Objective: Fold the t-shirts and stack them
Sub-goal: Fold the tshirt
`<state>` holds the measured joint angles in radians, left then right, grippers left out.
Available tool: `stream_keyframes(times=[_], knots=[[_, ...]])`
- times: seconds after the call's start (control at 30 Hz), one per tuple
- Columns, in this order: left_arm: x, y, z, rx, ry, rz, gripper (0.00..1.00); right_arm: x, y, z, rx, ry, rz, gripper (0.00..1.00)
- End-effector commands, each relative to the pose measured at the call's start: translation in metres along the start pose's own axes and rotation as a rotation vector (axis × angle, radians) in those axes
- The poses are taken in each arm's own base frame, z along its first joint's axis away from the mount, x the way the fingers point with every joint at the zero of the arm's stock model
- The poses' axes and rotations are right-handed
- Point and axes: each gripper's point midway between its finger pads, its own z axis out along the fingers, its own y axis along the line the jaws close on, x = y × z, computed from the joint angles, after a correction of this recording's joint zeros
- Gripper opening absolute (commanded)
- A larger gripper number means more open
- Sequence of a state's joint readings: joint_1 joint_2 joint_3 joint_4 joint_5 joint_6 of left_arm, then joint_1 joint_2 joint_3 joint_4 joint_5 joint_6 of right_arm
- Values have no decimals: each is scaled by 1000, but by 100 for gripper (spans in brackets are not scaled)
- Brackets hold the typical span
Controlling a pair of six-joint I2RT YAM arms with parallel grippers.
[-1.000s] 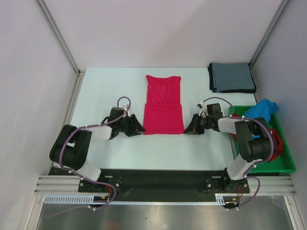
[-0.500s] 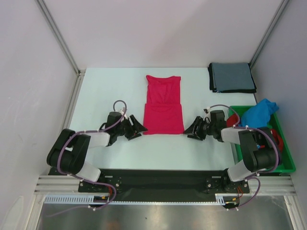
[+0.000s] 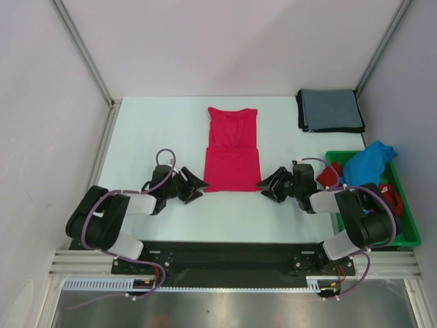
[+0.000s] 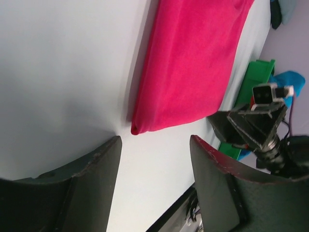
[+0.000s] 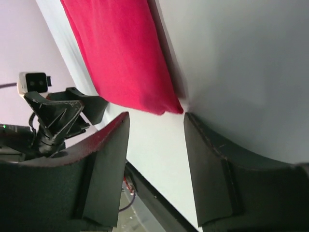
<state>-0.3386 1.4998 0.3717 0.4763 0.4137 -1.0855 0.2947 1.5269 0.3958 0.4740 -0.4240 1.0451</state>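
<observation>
The pink-red t-shirt's near corner [image 3: 259, 188] [image 5: 173, 107] on the tray side lies just ahead of my right gripper's open fingers, so my right gripper will turn and slide onto it next.
The bright pink-red t-shirt [image 3: 232, 150] lies flat in the middle of the table, its lower part doubled over toward the collar. My left gripper [image 3: 193, 186] sits low by its near left corner, open and empty; in the left wrist view that gripper [image 4: 154, 140] stands just short of the pink-red corner [image 4: 140, 126]. My right gripper [image 3: 270, 184] mirrors it at the near right corner, open, holding nothing, and in its own view the right gripper [image 5: 156, 116] is a little off the pink-red cloth [image 5: 120, 53]. A grey-blue t-shirt [image 3: 330, 110] lies folded at the back right.
A green tray [image 3: 403, 236] stands at the right edge, holding a crumpled bright blue t-shirt [image 3: 369, 160] and a darker red t-shirt [image 3: 392, 198]. Metal frame posts and grey walls close in the table at the back and sides.
Both grippers opened wider and stayed at the pink-red shirt's near corners, their wrists swinging toward the near edge. The shirt stayed as it lay.
</observation>
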Motion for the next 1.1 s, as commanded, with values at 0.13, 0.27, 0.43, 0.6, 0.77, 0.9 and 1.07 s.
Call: stream_keyframes(times=[0.13, 0.27, 0.43, 0.6, 0.77, 0.9, 1.07], knots=[[16, 23, -6, -130, -63, -104, 68, 1, -35, -6, 168, -206, 165, 55], [19, 15, -5, -78, -123, -214, 66, -1, -36, -8, 176, -339, 266, 53], [13, 19, -7, -44, -205, -308, 63, -4, -42, -7, 232, -436, 304, 51], [4, 19, -2, -49, -247, -346, 60, -2, -48, -3, 249, -457, 316, 49], [4, 24, 5, -50, -246, -388, 57, -4, -49, 0, 259, -462, 322, 45], [5, 26, 10, -50, -237, -411, 57, -3, -49, 2, 274, -459, 316, 44], [5, 25, 11, -38, -238, -422, 54, -2, -50, 6, 283, -454, 314, 43]])
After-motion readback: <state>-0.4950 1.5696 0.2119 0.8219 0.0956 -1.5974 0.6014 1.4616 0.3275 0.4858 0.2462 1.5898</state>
